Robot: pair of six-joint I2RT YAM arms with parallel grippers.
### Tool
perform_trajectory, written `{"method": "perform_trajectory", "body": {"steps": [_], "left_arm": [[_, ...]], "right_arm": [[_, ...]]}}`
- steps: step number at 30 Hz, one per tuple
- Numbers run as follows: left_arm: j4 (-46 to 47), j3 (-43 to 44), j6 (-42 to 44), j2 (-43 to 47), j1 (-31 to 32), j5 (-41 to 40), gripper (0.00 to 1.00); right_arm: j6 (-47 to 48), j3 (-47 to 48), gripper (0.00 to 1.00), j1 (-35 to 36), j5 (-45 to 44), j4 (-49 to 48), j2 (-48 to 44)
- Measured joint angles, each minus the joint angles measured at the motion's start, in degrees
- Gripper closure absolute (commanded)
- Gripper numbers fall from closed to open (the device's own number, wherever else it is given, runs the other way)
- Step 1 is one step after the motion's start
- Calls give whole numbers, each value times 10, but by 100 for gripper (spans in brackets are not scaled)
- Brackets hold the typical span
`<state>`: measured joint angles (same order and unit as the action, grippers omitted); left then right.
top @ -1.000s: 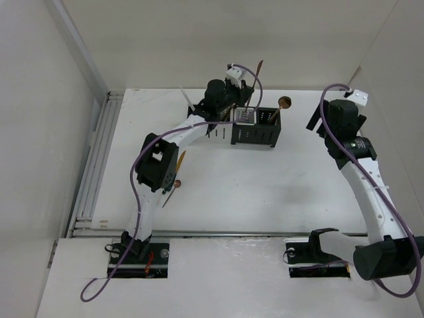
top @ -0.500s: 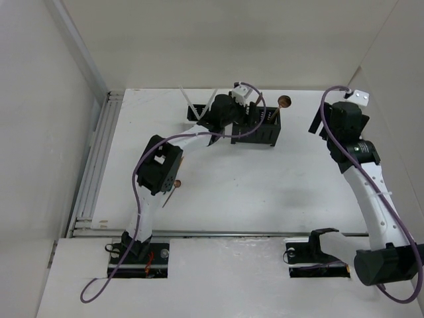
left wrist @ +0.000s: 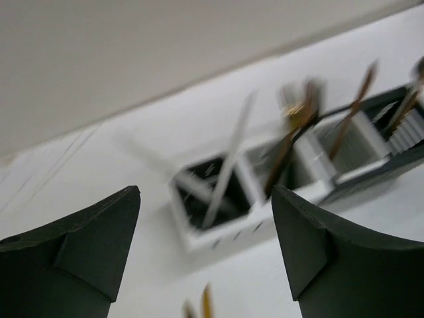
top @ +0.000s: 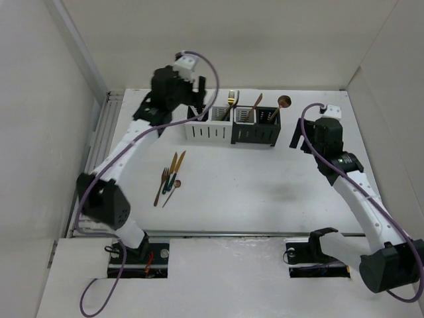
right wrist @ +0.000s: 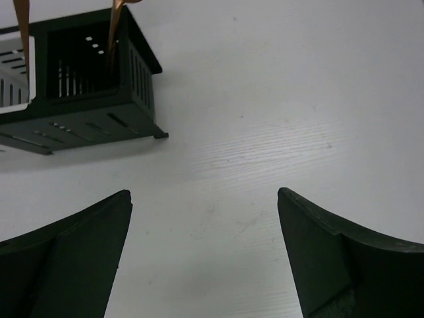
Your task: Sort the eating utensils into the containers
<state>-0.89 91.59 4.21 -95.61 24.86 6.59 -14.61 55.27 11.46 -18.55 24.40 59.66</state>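
Observation:
The copper fork's handle [top: 159, 193] lies below and back, still unsorted, so next I should move my empty left gripper back from the white caddy and down onto it.
The containers [top: 232, 130] stand in a row at the back of the table, a white one on the left and a black one on the right. A gold fork [top: 230, 99], a copper stick [top: 256, 103] and a copper spoon [top: 284, 101] stand in them. Several loose eating utensils [top: 169, 177] lie on the table to the front left. My left gripper [top: 199, 86] hangs open and empty, raised over the left end of the row. Its wrist view shows the white caddy [left wrist: 212, 228] and a white utensil [left wrist: 228, 165], blurred. My right gripper [right wrist: 203, 193] is open over bare table, right of the black caddy [right wrist: 86, 112].
White walls close in the table at the back and on both sides. A metal rail [top: 99, 152] runs along the left edge. Purple cables [top: 212, 73] loop from both wrists.
The left gripper has opened and swung up and left off the containers. The copper utensil it held over them now stands in a caddy. The right arm has shifted slightly left.

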Motion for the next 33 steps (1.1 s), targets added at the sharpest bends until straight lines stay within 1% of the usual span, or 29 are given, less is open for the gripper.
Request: {"method": "perform_trajectory", "body": {"steps": [4,6,10,13,16,20,22,24,28,31,33], "left_arm": [[-76,-167,57,152,-106,-4,24],[-119,-260,98,208,-136,-9,24],[-208,-421,189,280,-133,-7,24],[-258,-502,249,333,-118,-5,25],[-273,-546,294,380,-111,-6,27],[-275,-576,332,394,-112,4,28],[-272,-589,345,385,-112,14,32],[-269,-602,352,368,-112,17,33],[-269,-615,358,326,-112,18,33],[-258,-615,358,313,-114,23,33],[-246,-610,353,303,-114,23,37]], "right_arm": [[-16,-17,5,44,6,-23,20],[-24,-24,5,71,4,-31,27],[-45,-29,5,122,-7,-40,43],[-64,-29,5,159,-28,-42,52],[-86,-28,5,198,-56,-35,59],[-113,-24,5,236,-85,-14,60],[-124,-23,5,244,-96,-6,60],[-134,-22,5,249,-105,2,60],[-148,-22,5,250,-119,20,57],[-156,-22,5,250,-127,28,47],[-159,-22,5,250,-132,34,40]]}}
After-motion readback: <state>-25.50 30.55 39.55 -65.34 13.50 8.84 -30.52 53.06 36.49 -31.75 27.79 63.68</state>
